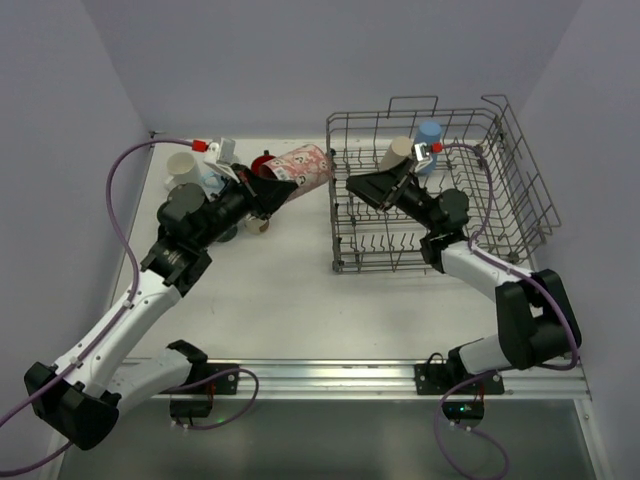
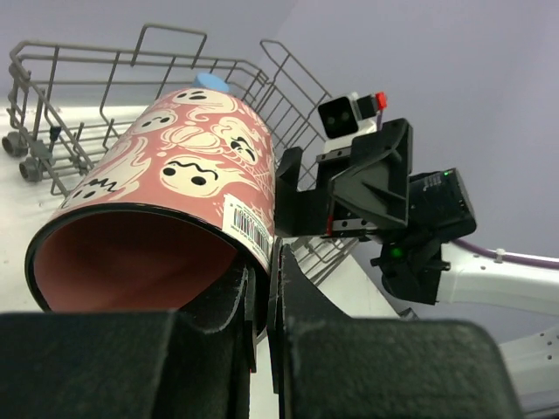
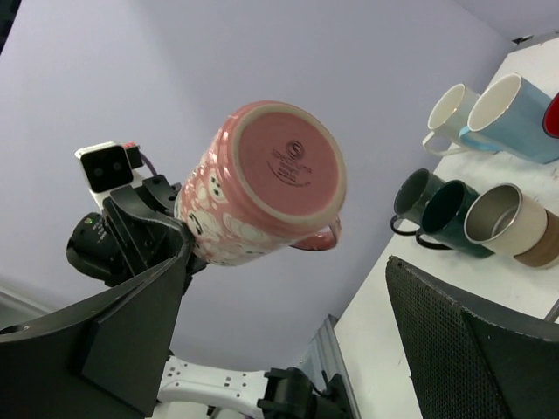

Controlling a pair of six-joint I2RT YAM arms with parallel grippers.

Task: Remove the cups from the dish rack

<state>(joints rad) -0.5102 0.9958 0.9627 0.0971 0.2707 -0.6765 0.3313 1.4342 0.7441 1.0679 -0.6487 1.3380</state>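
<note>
I should tip my left gripper fingers-down and lower the mug to release it on the bare tabletop beside the rack, as that spot lies below my gripper.
A pink mug with a ghost pattern (image 1: 303,164) hangs tilted above the table, just left of the dish rack (image 1: 530,200). My left gripper (image 1: 279,182) is shut on its rim; in the left wrist view the fingers (image 2: 262,288) pinch the mug's wall (image 2: 175,175). My right gripper (image 1: 353,189) stands open at the rack's left side, apart from the mug, with nothing between its fingers (image 3: 472,349). The right wrist view shows the mug's base (image 3: 284,161). A beige cup (image 1: 397,152) and a blue tumbler (image 1: 429,134) stand in the rack.
Cups stand on the table at the far left: a white mug (image 3: 450,112), a light blue one (image 3: 514,113), a red one (image 1: 262,161), two dark teal mugs (image 3: 417,196) (image 3: 454,214) and a steel-lined beige cup (image 3: 508,223). Walls close in behind and on both sides.
</note>
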